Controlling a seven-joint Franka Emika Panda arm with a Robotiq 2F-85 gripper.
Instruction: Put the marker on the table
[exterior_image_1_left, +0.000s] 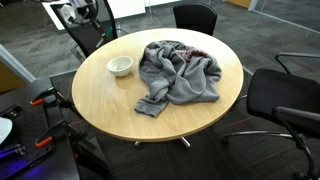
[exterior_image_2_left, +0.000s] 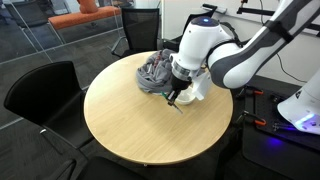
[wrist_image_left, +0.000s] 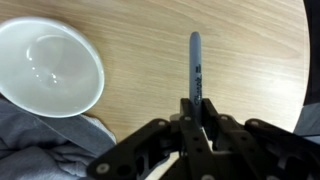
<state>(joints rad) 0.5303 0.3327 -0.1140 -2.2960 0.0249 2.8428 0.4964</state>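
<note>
I should next lower the marker with my gripper onto the table (exterior_image_1_left: 112, 51) next to the white bowl, and then open my gripper.
In the wrist view my gripper (wrist_image_left: 197, 102) is shut on the greenish-teal marker (wrist_image_left: 196, 62), which sticks out beyond the fingertips over the light wood table (wrist_image_left: 255, 55). In an exterior view the gripper (exterior_image_2_left: 176, 98) hangs close above the round table (exterior_image_2_left: 140, 135), beside the grey cloth; the marker is plain to see in its fingers there. In an exterior view the table (exterior_image_1_left: 100, 95) shows, with the end of the arm and the marker by its far edge.
A white bowl (wrist_image_left: 45, 65) (exterior_image_1_left: 120, 66) stands next to the gripper. A crumpled grey cloth (exterior_image_1_left: 180, 72) (exterior_image_2_left: 155, 70) (wrist_image_left: 30, 150) lies on the table's middle. Black office chairs (exterior_image_1_left: 285, 100) (exterior_image_2_left: 40, 95) ring the table.
</note>
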